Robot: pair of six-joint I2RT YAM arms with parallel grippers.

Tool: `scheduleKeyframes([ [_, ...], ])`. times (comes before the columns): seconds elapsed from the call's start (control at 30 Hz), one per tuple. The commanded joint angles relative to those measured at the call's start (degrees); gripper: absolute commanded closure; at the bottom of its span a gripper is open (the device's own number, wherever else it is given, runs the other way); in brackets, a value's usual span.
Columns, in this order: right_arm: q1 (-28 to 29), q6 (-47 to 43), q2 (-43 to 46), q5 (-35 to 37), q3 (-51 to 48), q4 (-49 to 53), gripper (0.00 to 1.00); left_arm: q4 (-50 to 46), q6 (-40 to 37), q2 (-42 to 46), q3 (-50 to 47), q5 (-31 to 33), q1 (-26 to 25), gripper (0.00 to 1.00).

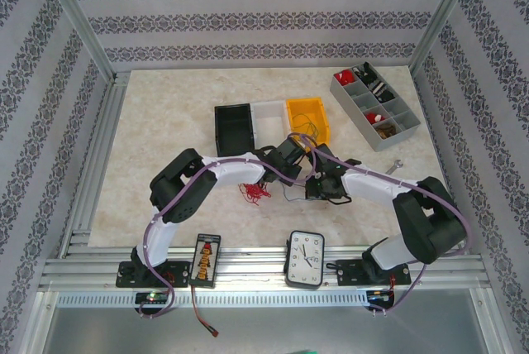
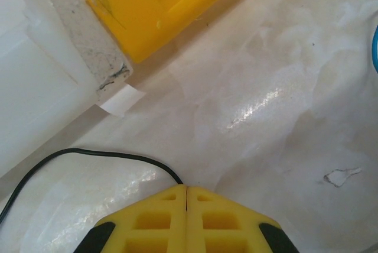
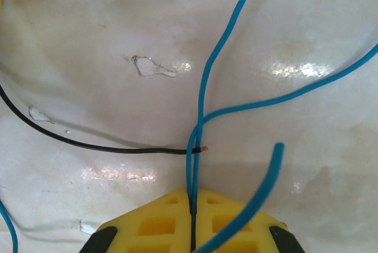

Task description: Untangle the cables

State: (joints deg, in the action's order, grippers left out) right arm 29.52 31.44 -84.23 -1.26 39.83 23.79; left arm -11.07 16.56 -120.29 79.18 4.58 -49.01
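Note:
I should next pull the thin black cable away from my right gripper with my left gripper, over the black bin's near end (image 1: 235, 149), and let go of it, because their colours match.
In the left wrist view my left gripper (image 2: 186, 187) is shut, and a thin black cable (image 2: 88, 153) curves in from the left and ends right at the seam of its yellow fingertips. My right gripper (image 3: 193, 193) is shut on a blue cable (image 3: 204, 87), with two blue strands entering between its fingers. The black cable's (image 3: 88, 143) bare copper end lies just ahead of those fingers. From above, both grippers (image 1: 285, 155) (image 1: 316, 187) meet mid-table. A small red cable bunch (image 1: 254, 193) lies loose just left of them.
A black bin (image 1: 234, 126), a white bin (image 1: 269, 114) and a yellow bin (image 1: 307, 118) stand in a row just behind the grippers. A grey compartment tray (image 1: 376, 106) sits at the back right. A clock (image 1: 305, 259) and a small black board (image 1: 206, 260) lie on the near rail.

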Motion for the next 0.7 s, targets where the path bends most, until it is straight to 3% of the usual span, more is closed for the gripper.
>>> scheduleKeyframes([
  [0.0, 0.8, 0.5, -0.4, 3.1, -0.2, 1.6, 0.98, -8.2, 0.1, -0.8, -2.8, 3.1, 1.2, 1.00],
  [0.1, -1.4, 1.8, 2.7, 3.0, -1.8, 1.9, 1.00, -8.8, 1.5, -0.2, -3.3, 4.6, 1.8, 1.00],
  [0.13, -4.6, 3.1, 5.9, 1.1, -3.4, 1.9, 1.00, -10.4, 5.2, 1.2, -4.6, 9.2, 3.0, 1.00],
  [0.23, -8.3, 5.1, 10.0, 0.8, -4.1, 3.6, 1.00, -11.0, 8.9, 3.8, -7.3, 12.7, 4.3, 1.00],
  [0.4, -13.4, 7.0, 17.1, 1.9, -4.6, 5.8, 1.00, -11.4, 12.9, 7.9, -11.6, 16.0, 6.2, 1.00],
  [0.67, -13.9, 11.0, 28.3, 10.5, -1.6, 6.7, 1.00, -10.6, 17.6, 12.4, -17.5, 17.1, 9.2, 1.00],
])
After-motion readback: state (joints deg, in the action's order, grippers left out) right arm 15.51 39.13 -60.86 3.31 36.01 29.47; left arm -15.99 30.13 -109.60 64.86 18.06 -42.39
